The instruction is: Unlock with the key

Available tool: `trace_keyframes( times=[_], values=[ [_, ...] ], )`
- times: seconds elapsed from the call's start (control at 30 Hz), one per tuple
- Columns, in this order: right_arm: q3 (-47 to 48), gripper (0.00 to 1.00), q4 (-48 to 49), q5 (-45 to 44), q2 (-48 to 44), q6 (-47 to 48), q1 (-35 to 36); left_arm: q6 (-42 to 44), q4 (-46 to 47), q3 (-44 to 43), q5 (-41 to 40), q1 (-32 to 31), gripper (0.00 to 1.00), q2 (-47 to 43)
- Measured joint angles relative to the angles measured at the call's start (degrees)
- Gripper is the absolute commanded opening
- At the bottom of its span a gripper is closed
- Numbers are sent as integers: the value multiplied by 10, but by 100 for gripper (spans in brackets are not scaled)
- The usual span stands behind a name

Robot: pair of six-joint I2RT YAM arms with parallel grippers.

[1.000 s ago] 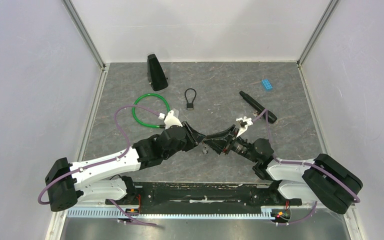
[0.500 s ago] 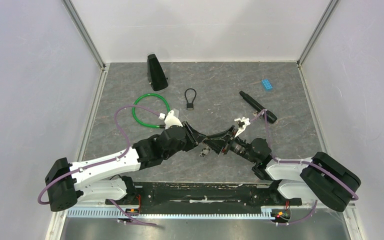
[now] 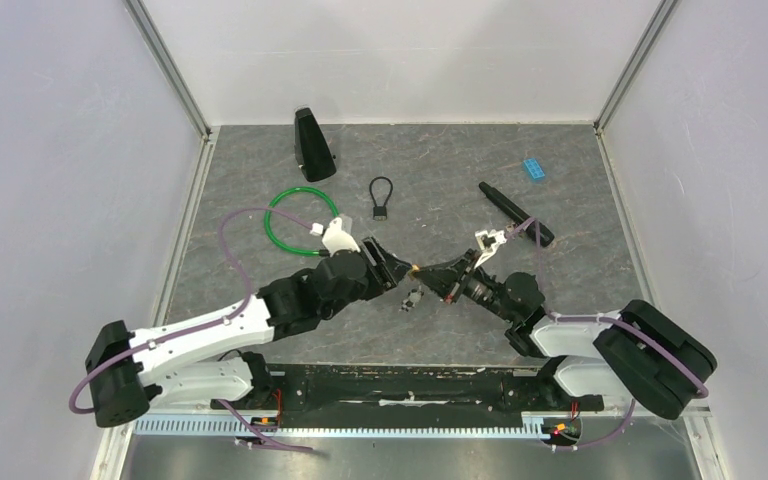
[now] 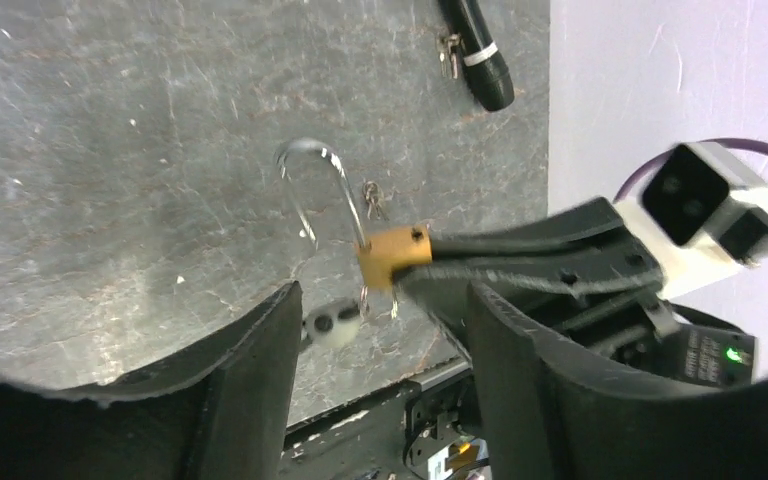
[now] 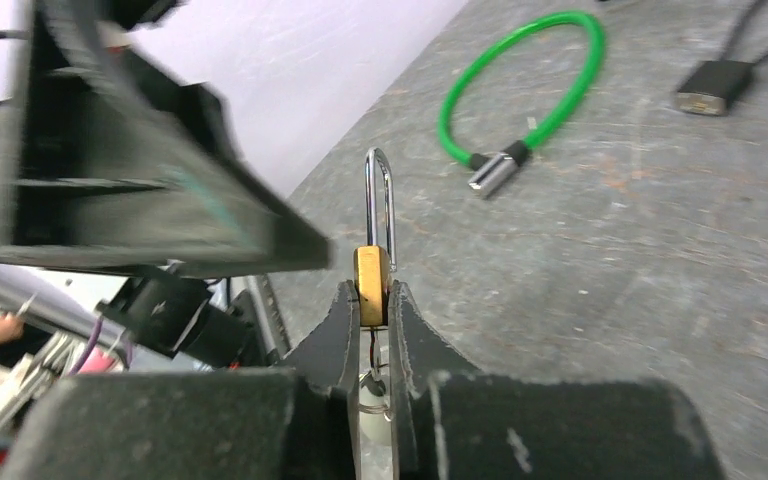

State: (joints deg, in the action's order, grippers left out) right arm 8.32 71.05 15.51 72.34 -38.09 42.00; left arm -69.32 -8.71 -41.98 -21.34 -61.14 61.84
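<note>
One leg of the brass padlock's shackle ends free, so my right gripper needs to move outward and down next and release the padlock on the bare tabletop beside the black cable lock.
My right gripper (image 5: pixel 371 295) is shut on a small brass padlock (image 5: pixel 371 272) and holds it above the table, steel shackle (image 5: pixel 380 200) pointing away. In the left wrist view the padlock (image 4: pixel 393 255) sticks out of the right gripper's black fingers (image 4: pixel 530 255), and one leg of the shackle (image 4: pixel 310 180) seems to end free beside the body. A pale-headed toy figure (image 4: pixel 325 325) hangs blurred on a ring under the padlock. My left gripper (image 4: pixel 380 295) is open and empty, its jaws either side of the key and just short of it. From above, the two grippers (image 3: pixel 400 270) (image 3: pixel 435 275) meet tip to tip.
A green cable lock (image 3: pixel 300 222) lies left of the grippers, with a small black cable lock (image 3: pixel 381 197) behind them. A black wedge (image 3: pixel 312 145) stands at the back left. A black pen-like tool (image 3: pixel 515 213) and a blue brick (image 3: pixel 534 168) lie at the back right.
My left gripper has drawn back from the padlock and shifted slightly away from me. The right gripper has lifted the padlock a little, and the toy figure now swings free under it.
</note>
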Motion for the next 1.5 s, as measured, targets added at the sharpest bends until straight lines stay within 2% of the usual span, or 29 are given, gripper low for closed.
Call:
trace_keyframes(
  times=[0.03, 0.13, 0.3, 0.43, 0.63, 0.7, 1.0, 1.17, 1.5],
  values=[
    [-1, 0, 0, -2, 4, -6, -12, 12, -13, -4, -10, 0, 87, -10],
    [-2, 0, -9, -9, 16, -23, -43, 51, -52, -31, -42, 0, 100, -43],
    [10, 0, -48, -14, 42, -34, -76, 136, -124, -98, -116, 11, 100, -94],
    [58, 0, -83, -14, 93, -45, -99, 198, -184, -132, -148, 61, 100, -118],
    [144, 0, -87, -2, 223, -81, -136, 307, -228, -117, -98, 211, 100, -154],
    [179, 0, -89, 4, 271, -91, -146, 339, -230, -109, -82, 243, 100, -162],
    [320, 0, -124, 25, 402, -115, -196, 426, -224, -64, -20, 284, 100, -167],
    [388, 10, -162, 37, 455, -114, -230, 453, -221, -61, 0, 287, 100, -185],
    [407, 45, -201, 57, 480, -100, -271, 471, -209, -52, 5, 288, 100, -208]
  ],
)
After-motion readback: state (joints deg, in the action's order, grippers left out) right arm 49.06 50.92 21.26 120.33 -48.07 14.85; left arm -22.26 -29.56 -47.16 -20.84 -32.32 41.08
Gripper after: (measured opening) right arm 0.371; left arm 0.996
